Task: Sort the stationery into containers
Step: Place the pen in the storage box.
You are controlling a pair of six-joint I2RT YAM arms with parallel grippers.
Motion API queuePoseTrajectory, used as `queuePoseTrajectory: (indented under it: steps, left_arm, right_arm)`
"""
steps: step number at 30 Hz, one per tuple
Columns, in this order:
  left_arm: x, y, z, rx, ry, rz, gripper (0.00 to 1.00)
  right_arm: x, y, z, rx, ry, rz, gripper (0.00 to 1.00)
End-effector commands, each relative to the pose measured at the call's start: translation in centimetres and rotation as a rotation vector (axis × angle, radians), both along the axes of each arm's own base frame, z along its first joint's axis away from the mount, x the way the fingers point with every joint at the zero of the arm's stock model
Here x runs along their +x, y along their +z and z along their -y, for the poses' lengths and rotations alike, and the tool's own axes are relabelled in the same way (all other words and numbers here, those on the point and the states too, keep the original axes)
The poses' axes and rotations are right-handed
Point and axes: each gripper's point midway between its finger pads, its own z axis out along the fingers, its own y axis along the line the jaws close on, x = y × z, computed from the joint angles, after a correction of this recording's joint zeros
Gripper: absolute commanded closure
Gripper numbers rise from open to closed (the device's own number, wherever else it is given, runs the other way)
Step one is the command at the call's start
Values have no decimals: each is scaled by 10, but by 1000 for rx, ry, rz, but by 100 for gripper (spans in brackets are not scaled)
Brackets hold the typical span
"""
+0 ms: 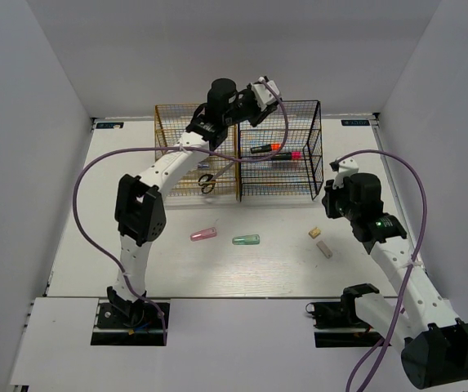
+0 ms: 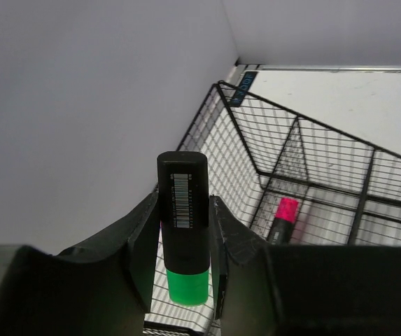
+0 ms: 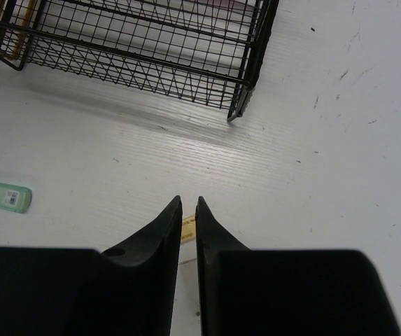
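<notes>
The black highlighter in my left gripper goes down toward the black rack's rear section (image 1: pixel 260 135) (image 2: pixel 239 205) next for release, since that rack holds other highlighters.
My left gripper (image 1: pixel 261 92) hangs high over the black wire rack (image 1: pixel 299 175) at the back. In the left wrist view it (image 2: pixel 184 201) is shut on a black highlighter with a green cap (image 2: pixel 183 231). That rack (image 2: pixel 305 150) holds a pink-capped highlighter (image 2: pixel 283 217), which also shows from above (image 1: pixel 288 155) beside an orange-capped one (image 1: pixel 268 149). Black-handled scissors (image 1: pixel 207 184) lie in the gold rack (image 1: pixel 172 131). My right gripper (image 1: pixel 334 192) is shut and empty (image 3: pixel 188 203) above a beige eraser (image 3: pixel 188 228).
On the table in front of the racks lie a pink capsule (image 1: pixel 203 234), a green capsule (image 1: pixel 246 240) and two beige erasers (image 1: pixel 315 233) (image 1: pixel 325 249). The green capsule (image 3: pixel 4 196) and the black rack's corner (image 3: pixel 245 84) show in the right wrist view. White walls enclose the table.
</notes>
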Motion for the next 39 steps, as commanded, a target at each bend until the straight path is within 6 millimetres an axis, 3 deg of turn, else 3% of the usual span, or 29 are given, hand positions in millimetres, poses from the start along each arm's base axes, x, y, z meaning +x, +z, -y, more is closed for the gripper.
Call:
queuePoseTrajectory:
  steps: [1, 7, 15, 16, 17, 19, 20, 21, 24, 25, 26, 27, 29, 30, 31, 32, 33, 34, 35, 36, 37, 39]
  left_arm:
    - [15, 13, -4, 13, 64, 112, 99]
    - [37, -6, -6, 29, 127, 111, 99]
    - [51, -19, -7, 25, 175, 91, 98]
    - [50, -17, -7, 19, 174, 91, 89]
    - [48, -18, -6, 15, 177, 87, 64]
    - [46, -18, -9, 19, 188, 83, 55]
    - [46, -16, -11, 18, 205, 84, 39]
    - [45, -15, -11, 16, 205, 84, 33]
    - [42, -4, -15, 6, 218, 89, 29]
    - [39, 0, -11, -2, 211, 94, 29]
    - [34, 12, -10, -19, 205, 104, 29]
    - [32, 22, -10, -35, 204, 110, 34]
    - [6, 48, 0, -83, 154, 101, 47]
    - [-17, 75, 5, -115, 116, 128, 73]
    - [-29, 83, 8, -127, 104, 128, 86]
    - [-64, 85, 21, -115, 59, 69, 100]
    - [-88, 104, 16, -120, 39, 57, 100]
    - [-92, 108, 7, -128, 118, 15, 100]
    - [-120, 97, 17, -152, 120, -151, 100]
    - [-134, 96, -5, -124, 200, -231, 100]
    - [-149, 66, -14, -75, 250, -393, 93]
    - [-175, 37, -50, -49, 390, -610, 55]
  right_arm:
    - [6, 6, -2, 5, 5, 36, 83]
    - [7, 6, -1, 0, 3, 40, 83]
    - [7, 5, -1, -2, 5, 39, 77]
    - [7, 5, -1, 0, 4, 39, 75]
    - [7, 6, -2, 1, 8, 40, 75]
    - [7, 5, -1, 0, 5, 39, 74]
    - [6, 6, -1, 2, 5, 42, 74]
    - [6, 5, -2, 2, 9, 37, 74]
    - [6, 6, -2, 6, 11, 39, 70]
    - [6, 5, -2, 4, 12, 38, 65]
    - [5, 4, -3, 3, 19, 35, 51]
    - [4, 6, -4, 10, 26, 38, 46]
    - [3, 6, -6, 7, 47, 41, 40]
    - [0, 7, -10, 15, 79, 46, 40]
    - [-3, 6, -14, -12, 144, 58, 46]
    - [-8, 4, -20, -6, 196, 52, 77]
    - [-11, 3, -22, -40, 256, 65, 92]
    - [-14, 2, -29, -59, 341, 71, 100]
    - [-18, -4, -30, -98, 400, 66, 100]
    - [-22, -13, -33, -113, 454, 45, 100]
    - [-32, -15, -48, -119, 610, 71, 100]
    - [-49, -31, -54, -149, 759, 61, 98]
